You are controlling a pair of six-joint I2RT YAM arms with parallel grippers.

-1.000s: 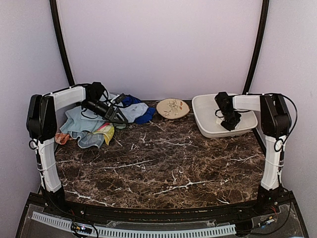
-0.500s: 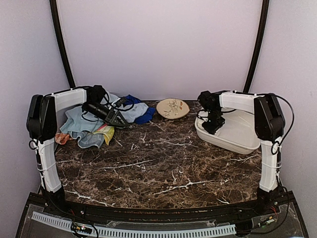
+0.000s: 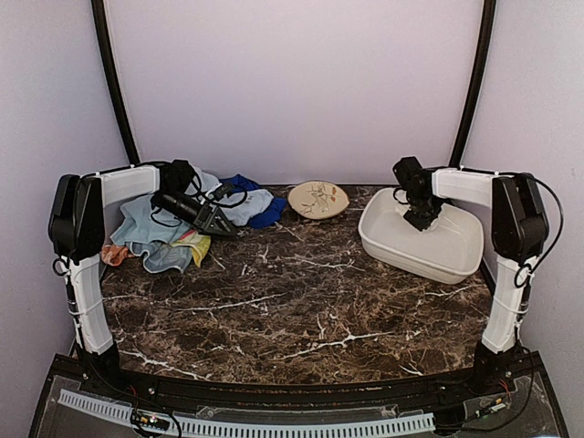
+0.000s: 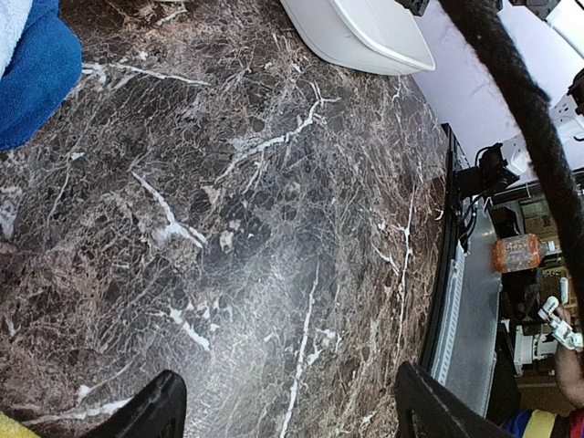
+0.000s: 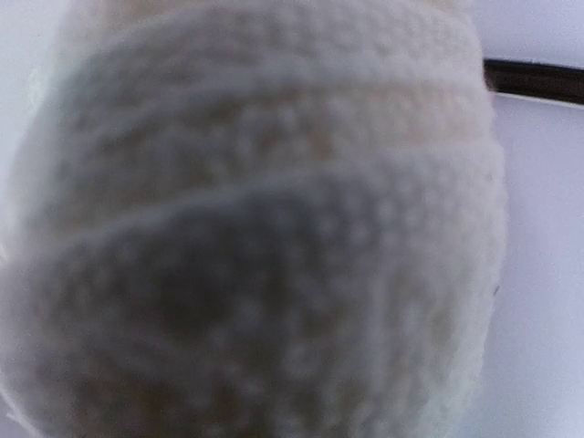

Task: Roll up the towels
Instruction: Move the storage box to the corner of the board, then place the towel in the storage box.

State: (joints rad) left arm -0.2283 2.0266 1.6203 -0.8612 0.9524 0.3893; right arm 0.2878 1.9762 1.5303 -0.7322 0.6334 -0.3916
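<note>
Next, the right gripper moves toward the plate and down and releases the rolled towel in the tub's corner nearest the plate [image 3: 390,213], since the tub's bottom is bare there.
A heap of towels [image 3: 151,233] lies at the back left: light blue, a yellow one [image 3: 194,245] and a royal blue one [image 3: 258,203]. My left gripper [image 3: 222,224] hovers by the heap's right edge, open, with only bare marble between its fingertips [image 4: 155,412]. The royal blue towel [image 4: 32,73] shows at that view's top left. My right gripper [image 3: 423,217] hangs over the white tub [image 3: 456,260]. A rolled cream-white towel [image 5: 265,228] fills the right wrist view and hides the fingers, which look shut on it.
A round beige patterned plate [image 3: 318,199] stands at the back centre, between the heap and the tub. The tub's rim [image 4: 365,36] shows at the top of the left wrist view. Curved black posts rise at both back corners.
My right gripper swung left to the tub's left side, then back to its rear middle. The tub has slid nearer and turned askew. My left gripper has edged slightly to the front.
</note>
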